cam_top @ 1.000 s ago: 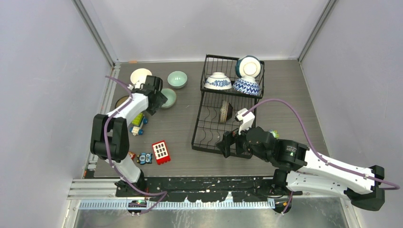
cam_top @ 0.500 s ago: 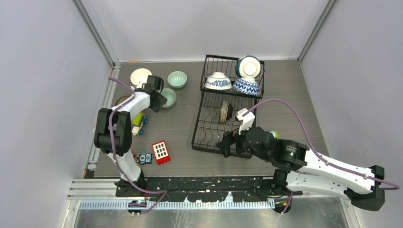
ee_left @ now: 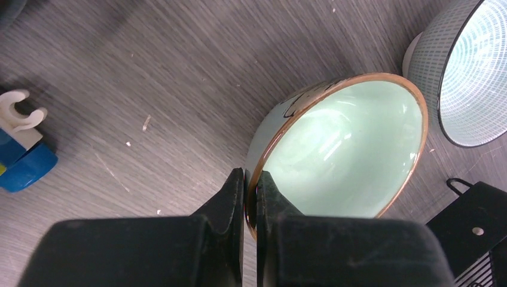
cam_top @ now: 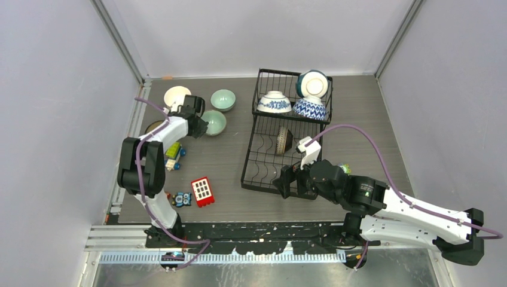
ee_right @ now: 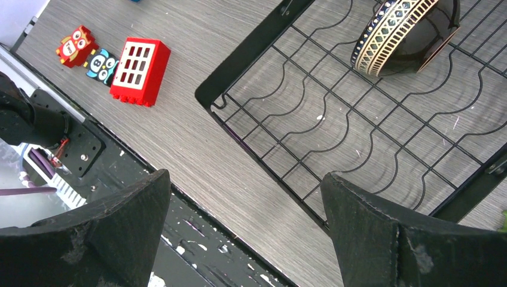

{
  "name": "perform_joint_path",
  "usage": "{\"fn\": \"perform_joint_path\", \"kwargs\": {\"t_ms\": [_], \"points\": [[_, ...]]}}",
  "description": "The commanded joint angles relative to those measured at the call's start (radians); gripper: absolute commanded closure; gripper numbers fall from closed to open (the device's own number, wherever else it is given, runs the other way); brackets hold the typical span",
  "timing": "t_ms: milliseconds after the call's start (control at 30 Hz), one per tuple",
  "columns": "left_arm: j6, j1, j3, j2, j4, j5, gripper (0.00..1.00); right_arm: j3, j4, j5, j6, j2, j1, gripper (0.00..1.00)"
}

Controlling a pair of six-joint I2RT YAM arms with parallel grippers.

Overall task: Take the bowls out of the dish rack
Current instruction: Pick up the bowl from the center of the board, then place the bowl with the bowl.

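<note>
The left gripper moves the brown-rimmed bowl up and outward next, then down into the empty bowl to release it. The other pale green bowl [cam_top: 223,100] [ee_left: 479,74] stands empty.
A pale green bowl with a brown rim [ee_left: 341,149] stands on the table, and my left gripper [ee_left: 251,176] is shut on its near rim, one finger inside and one outside. From above, this bowl [cam_top: 215,122] sits left of the black dish rack [cam_top: 254,173]. The rack's upper basket holds three bowls: white-and-blue [cam_top: 274,102], blue patterned [cam_top: 309,109] and teal-rimmed [cam_top: 312,84]. A dark patterned bowl [ee_right: 406,36] rests on its side on the lower tier. My right gripper [ee_right: 244,179] hangs open over the rack's near corner, holding nothing.
On the table left of the rack are a cream bowl [cam_top: 177,95], a pale green bowl [cam_top: 223,100] and a brown bowl [cam_top: 153,127] partly hidden by my left arm. Toys lie nearer: a red block [cam_top: 202,191], owl figures [cam_top: 181,199], a toy car [cam_top: 173,155].
My left gripper has closed from open onto the rim of the brown-rimmed green bowl. The right arm has not moved.
</note>
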Motion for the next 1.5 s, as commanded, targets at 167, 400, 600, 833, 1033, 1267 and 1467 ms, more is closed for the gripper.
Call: {"fn": "perform_joint_path", "kwargs": {"t_ms": [167, 400, 600, 833, 1033, 1267, 1467], "points": [[0.053, -0.024, 0.001, -0.239, 0.009, -0.065, 1.00, 0.044, -0.012, 0.034, -0.022, -0.043, 0.005, 0.01], [0.056, -0.049, 0.180, -0.223, -0.020, -0.054, 1.00, 0.050, -0.024, 0.035, -0.027, -0.050, 0.003, 0.01], [0.022, -0.057, 0.371, -0.060, -0.059, -0.021, 1.00, 0.056, -0.036, 0.039, -0.030, -0.056, 0.003, 0.01], [-0.033, -0.064, 0.565, 0.128, -0.093, 0.003, 1.00, 0.080, -0.055, 0.040, -0.038, -0.059, 0.003, 0.01], [-0.072, -0.065, 0.656, 0.235, -0.130, -0.004, 1.00, 0.087, -0.058, 0.046, -0.045, -0.066, 0.004, 0.01], [-0.080, -0.065, 0.701, 0.308, -0.144, -0.012, 1.00, 0.083, -0.063, 0.052, -0.048, -0.071, 0.003, 0.01], [-0.081, -0.063, 0.709, 0.343, -0.141, -0.025, 1.00, 0.084, -0.075, 0.065, -0.054, -0.082, 0.003, 0.01]]}}
